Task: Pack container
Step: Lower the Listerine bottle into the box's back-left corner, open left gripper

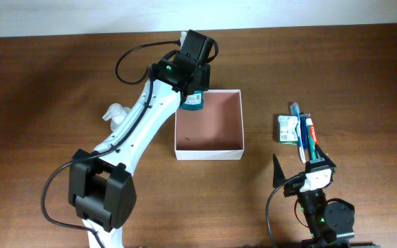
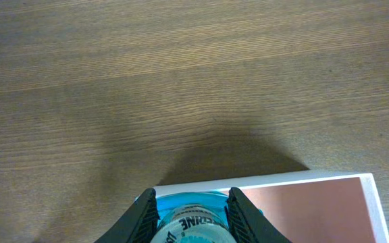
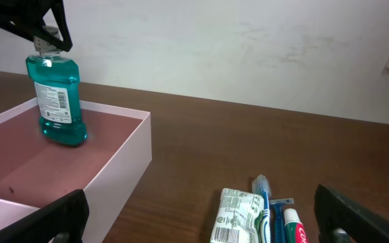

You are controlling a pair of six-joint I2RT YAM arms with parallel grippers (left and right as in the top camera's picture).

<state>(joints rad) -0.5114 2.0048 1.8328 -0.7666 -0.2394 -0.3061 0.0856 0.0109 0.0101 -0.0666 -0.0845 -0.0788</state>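
My left gripper lowers slightly toward the container's bottom next and releases the bottle's top. The container's far corner lies below and the container's sides already surround the bottle.
The container (image 1: 216, 127) is a shallow square box with white walls and a reddish-brown inside, at mid-table. A teal bottle (image 1: 193, 100) stands upright in its far left corner. My left gripper (image 1: 191, 93) is shut on the bottle's top from above. In the left wrist view the black fingers (image 2: 145, 212) clamp the teal bottle (image 2: 191, 226), with the container (image 2: 316, 209) below. The right wrist view shows the bottle (image 3: 56, 101) inside the container (image 3: 123, 158). My right gripper (image 1: 300, 167) stands open near the table's front right, with nothing between its fingers.
Right of the container lie a green-and-white packet (image 1: 288, 128), a blue toothbrush (image 1: 298, 127), a razor (image 3: 279, 209) and a toothpaste tube (image 1: 311, 134), just ahead of the right gripper (image 3: 201, 226). A small clear bottle-like thing (image 1: 114, 114) lies left of the left arm.
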